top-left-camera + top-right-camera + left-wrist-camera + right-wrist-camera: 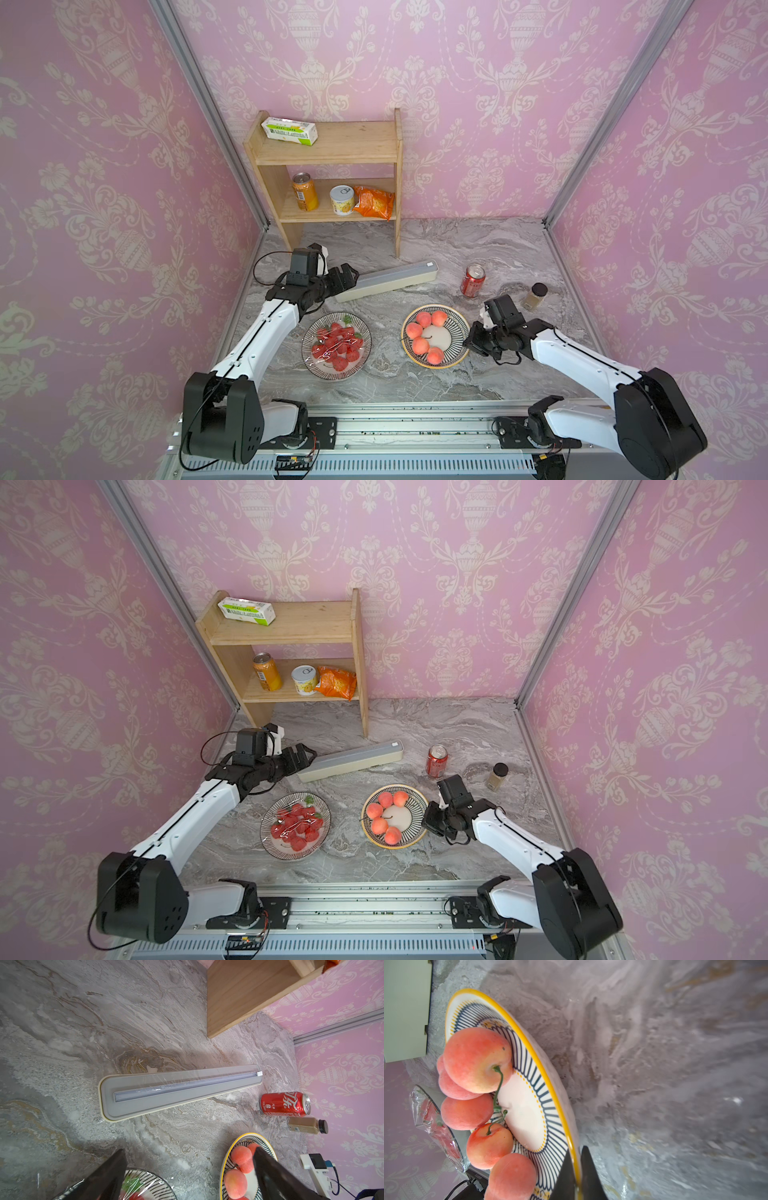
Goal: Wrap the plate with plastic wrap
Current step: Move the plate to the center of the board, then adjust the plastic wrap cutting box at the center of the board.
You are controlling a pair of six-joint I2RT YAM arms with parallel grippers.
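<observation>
The right gripper slides the peach plate's rim slightly outward toward the bare gap between both plates next and releases. That gap lies across the peach plate from it, hence this move.
The plate [456, 328] has a yellow rim and striped border and holds several peaches [420, 345]. My right gripper [469, 337] is shut on its right rim; in the right wrist view the fingers pinch the plate's [527, 1118] yellow edge at the gripper [576, 1150]. The plastic wrap's cream dispenser box [390, 279] with grey top lies slanted behind the plates. Clear plastic wrap [178, 1080] lies over its slot. My left gripper [349, 274] hangs open just off the box's left end, above the table, with nothing in it [189, 1150].
A second striped plate [366, 329] of strawberries sits left of the peach plate, covered in crinkled film. A red can [472, 280] and a spice jar [535, 296] stand at back right. The wooden shelf [353, 145] at the back holds a green-and-white carton [289, 130], cans and a snack bag.
</observation>
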